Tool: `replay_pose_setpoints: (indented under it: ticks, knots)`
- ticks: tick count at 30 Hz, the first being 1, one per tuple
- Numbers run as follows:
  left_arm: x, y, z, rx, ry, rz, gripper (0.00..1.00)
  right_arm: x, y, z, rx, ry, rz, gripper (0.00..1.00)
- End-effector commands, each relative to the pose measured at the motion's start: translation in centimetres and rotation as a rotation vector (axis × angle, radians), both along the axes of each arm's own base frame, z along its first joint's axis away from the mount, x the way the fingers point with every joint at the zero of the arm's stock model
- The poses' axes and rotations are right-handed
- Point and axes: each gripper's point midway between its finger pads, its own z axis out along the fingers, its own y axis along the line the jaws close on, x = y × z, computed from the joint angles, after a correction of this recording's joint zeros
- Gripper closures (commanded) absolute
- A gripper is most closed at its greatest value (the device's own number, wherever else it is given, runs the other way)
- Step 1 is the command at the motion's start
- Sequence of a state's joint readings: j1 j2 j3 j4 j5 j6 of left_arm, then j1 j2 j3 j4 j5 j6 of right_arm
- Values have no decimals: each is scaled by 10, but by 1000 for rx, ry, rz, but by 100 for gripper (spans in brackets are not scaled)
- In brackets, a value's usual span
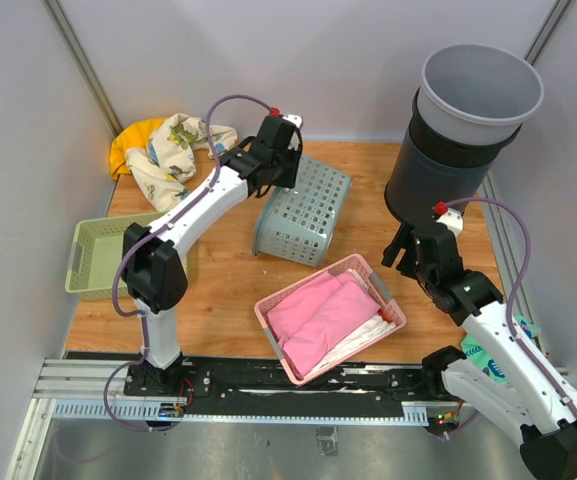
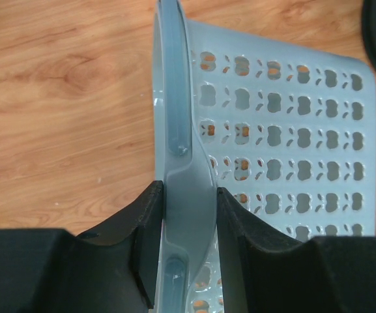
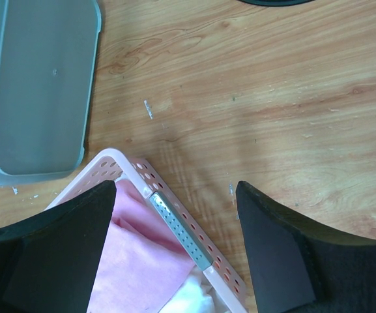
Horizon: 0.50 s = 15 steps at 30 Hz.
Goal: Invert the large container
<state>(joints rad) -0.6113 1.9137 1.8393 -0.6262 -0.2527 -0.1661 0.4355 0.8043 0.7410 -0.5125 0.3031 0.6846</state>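
The container's bottom faces sideways, so my left gripper needs to swing its upper rim left in the top view and down toward the bare tabletop to release it.
The large container is a grey-blue perforated basket (image 1: 303, 210), tipped on its side in the middle of the table with its base facing right. My left gripper (image 1: 273, 170) is shut on its upper rim. In the left wrist view the rim (image 2: 174, 98) runs between my two black fingers (image 2: 145, 228), and the perforated wall (image 2: 285, 130) lies to the right. My right gripper (image 1: 408, 255) is open and empty, above the table by the pink basket's right end. In the right wrist view the container's flat base (image 3: 41, 85) is at the top left, away from the gripper (image 3: 174, 195).
A pink basket (image 1: 371, 275) holding pink and white cloth lies front centre, and its grey handle (image 3: 178, 231) shows between my right fingers. A grey bin stacked in a dark bin (image 1: 468, 120) stands back right. A green basket (image 1: 93, 255) sits left, with a cloth pile (image 1: 168, 145) back left.
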Motion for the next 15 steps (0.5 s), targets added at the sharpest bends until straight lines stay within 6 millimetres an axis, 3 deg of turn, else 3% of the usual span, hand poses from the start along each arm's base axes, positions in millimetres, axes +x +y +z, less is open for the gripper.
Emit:
replay_pose_setpoints:
  ticks: [1,8,15]
  knots:
    - [3,3,31,-288,36,-45,83,1,-4,2,9,-16,-23,24]
    - [8,40,24,-646,133,-39,84,-3,-7,3,4,-11,-28,24]
    - [14,91,-7,-867,219,35,85,-5,-9,6,10,-23,-30,24]
